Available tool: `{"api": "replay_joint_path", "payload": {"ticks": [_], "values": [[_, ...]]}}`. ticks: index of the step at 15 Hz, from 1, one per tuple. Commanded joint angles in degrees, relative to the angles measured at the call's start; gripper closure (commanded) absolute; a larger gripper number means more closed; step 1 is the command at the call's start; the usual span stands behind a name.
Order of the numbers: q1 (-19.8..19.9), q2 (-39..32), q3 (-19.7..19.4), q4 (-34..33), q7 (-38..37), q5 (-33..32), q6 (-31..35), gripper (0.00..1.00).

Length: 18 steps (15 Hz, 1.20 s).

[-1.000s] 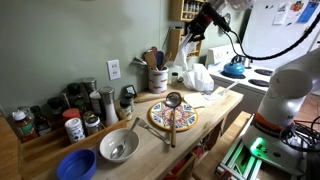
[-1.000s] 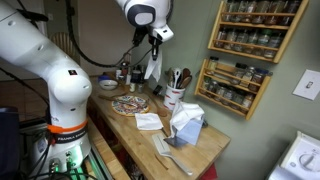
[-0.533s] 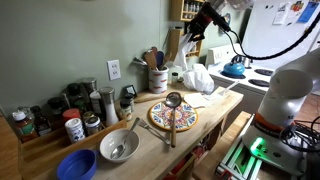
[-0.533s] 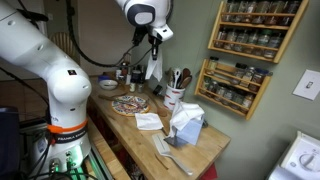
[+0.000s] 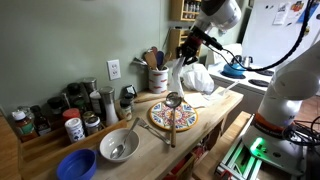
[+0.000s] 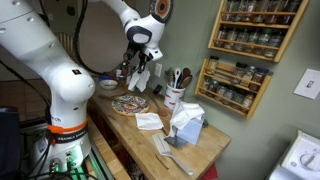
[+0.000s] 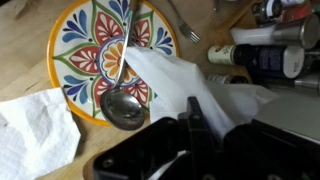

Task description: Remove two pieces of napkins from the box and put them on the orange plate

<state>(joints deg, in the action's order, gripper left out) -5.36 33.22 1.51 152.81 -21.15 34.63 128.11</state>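
Observation:
My gripper should move down next over the middle of the orange plate with the hanging white napkin, because the napkin has to end up on the plate.
My gripper hangs above the counter, shut on a white napkin that dangles from it. In the wrist view the gripper pinches that napkin, which drapes over the right edge of the orange plate. The plate carries a metal ladle. In an exterior view the gripper and its napkin are just above the far side of the plate. The pale box stands further along the counter with tissue puffing out of its top.
A crinkled white sheet lies on the wood between plate and box. A white bowl, blue bowl and spice jars fill one end. A utensil crock stands by the wall; wooden spice racks hang above.
The arm has come down and moved from high above the counter toward the plate, carrying the napkin with it. The gripper has stayed shut.

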Motion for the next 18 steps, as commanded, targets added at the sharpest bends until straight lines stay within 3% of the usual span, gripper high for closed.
{"api": "replay_joint_path", "payload": {"ticks": [1, 9, 10, 11, 15, 18], "values": [[-0.41, -7.05, 1.37, 0.80, 2.20, 2.51, 1.14, 1.00], [-0.91, -21.02, 2.53, -1.38, 7.76, 2.07, 0.86, 1.00], [-0.69, -21.37, 2.66, -1.51, 7.74, 1.61, 1.01, 0.74], [-0.39, -21.08, 2.81, -1.59, 7.34, 0.76, 1.14, 0.73], [0.61, -15.37, 4.13, -1.03, 1.43, -5.45, 2.51, 0.44], [2.19, -11.03, 6.16, -0.46, -7.84, -13.44, 1.95, 0.22]]}}
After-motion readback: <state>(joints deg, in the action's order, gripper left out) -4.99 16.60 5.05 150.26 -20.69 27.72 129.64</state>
